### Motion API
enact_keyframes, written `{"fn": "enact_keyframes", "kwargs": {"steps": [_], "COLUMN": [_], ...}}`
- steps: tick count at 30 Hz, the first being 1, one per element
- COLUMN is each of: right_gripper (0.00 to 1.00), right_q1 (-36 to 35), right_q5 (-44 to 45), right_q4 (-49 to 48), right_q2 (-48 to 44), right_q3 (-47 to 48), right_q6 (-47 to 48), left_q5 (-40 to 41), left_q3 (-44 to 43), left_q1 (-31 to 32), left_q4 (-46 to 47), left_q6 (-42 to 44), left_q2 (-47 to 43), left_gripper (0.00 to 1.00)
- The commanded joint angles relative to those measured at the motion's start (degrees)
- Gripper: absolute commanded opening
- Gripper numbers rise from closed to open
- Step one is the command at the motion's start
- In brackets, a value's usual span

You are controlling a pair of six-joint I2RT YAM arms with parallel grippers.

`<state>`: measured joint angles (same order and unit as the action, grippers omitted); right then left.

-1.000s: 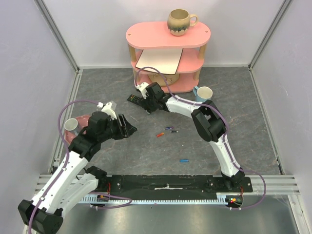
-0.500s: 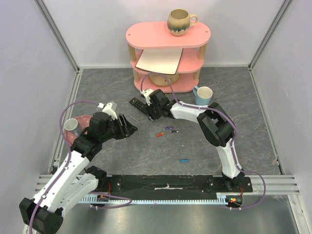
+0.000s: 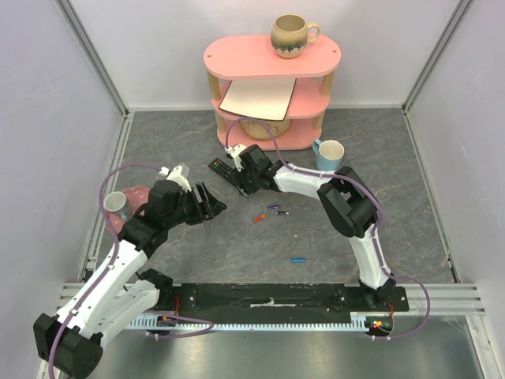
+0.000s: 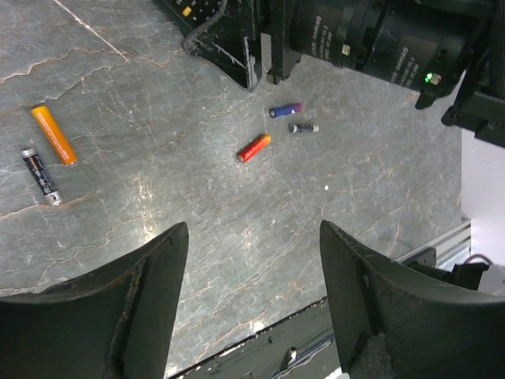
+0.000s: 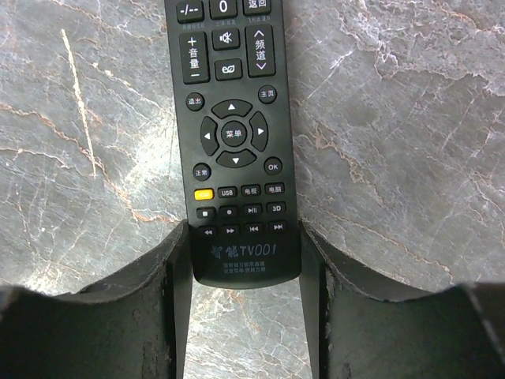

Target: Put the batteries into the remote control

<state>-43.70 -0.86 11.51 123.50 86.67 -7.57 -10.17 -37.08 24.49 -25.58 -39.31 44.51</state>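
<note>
My right gripper should next lift the remote control [image 3: 220, 167], pull it back to the bare tabletop [image 3: 246, 208] beside the red-orange cell, lower it there and let go of it.
The black remote control [image 3: 220, 167] lies face up on the grey table, left of centre. In the right wrist view the remote control [image 5: 233, 134] has its lower end between my right gripper [image 5: 245, 237] fingers, which press on both its sides. A purple battery [image 4: 286, 109] and a small dark battery [image 4: 303, 127] lie side by side; in the top view they sit mid-table [image 3: 274, 208]. A red-orange cell [image 4: 255, 147], an orange cell [image 4: 54, 134] and a black cell [image 4: 39, 175] lie nearby. My left gripper [image 4: 254, 229] hangs open and empty above the table, left of the cells.
A pink shelf [image 3: 237, 59] stands at the back with a brown mug [image 3: 292, 35] on top and a white board on its middle level. A light blue mug [image 3: 330, 151] stands to its right, another cup [image 3: 117, 204] at the left. A bright blue cylinder [image 3: 297, 259] lies nearer the front.
My right gripper has shifted a little right and toward the front, and the remote control has moved with it. The left arm has barely moved.
</note>
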Motion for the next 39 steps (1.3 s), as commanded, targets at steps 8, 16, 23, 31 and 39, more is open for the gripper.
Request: {"fn": "enact_keyframes", "kwargs": {"steps": [8, 16, 23, 31, 39], "right_gripper": [0.00, 0.00, 0.00, 0.00, 0.00], "right_q1": [-4.5, -10.4, -12.9, -16.8, -19.7], "right_q5": [12.2, 16.2, 19.0, 22.7, 23.5], "right_q4": [-7.3, -9.0, -8.7, -7.2, -6.1], "right_q2": [-19.4, -42.0, -49.3, -47.0, -46.2], "right_q3": [-21.4, -36.7, -40.8, -37.3, -34.6], "right_q6": [-4.1, -11.0, -14.1, -13.1, -13.3], "left_q5": [10.0, 2.7, -1.9, 0.5, 1.2], "left_q3": [1.8, 2.8, 8.2, 6.8, 4.6], "left_q1": [-0.1, 0.3, 3.0, 6.6, 7.7], "left_q4": [5.9, 20.1, 32.1, 32.3, 32.4], "left_q6": [-10.2, -12.1, -15.9, -15.5, -15.2], "left_q2": [3.5, 7.3, 5.4, 8.0, 15.3], "left_gripper": [0.87, 0.80, 0.77, 0.76, 0.72]}}
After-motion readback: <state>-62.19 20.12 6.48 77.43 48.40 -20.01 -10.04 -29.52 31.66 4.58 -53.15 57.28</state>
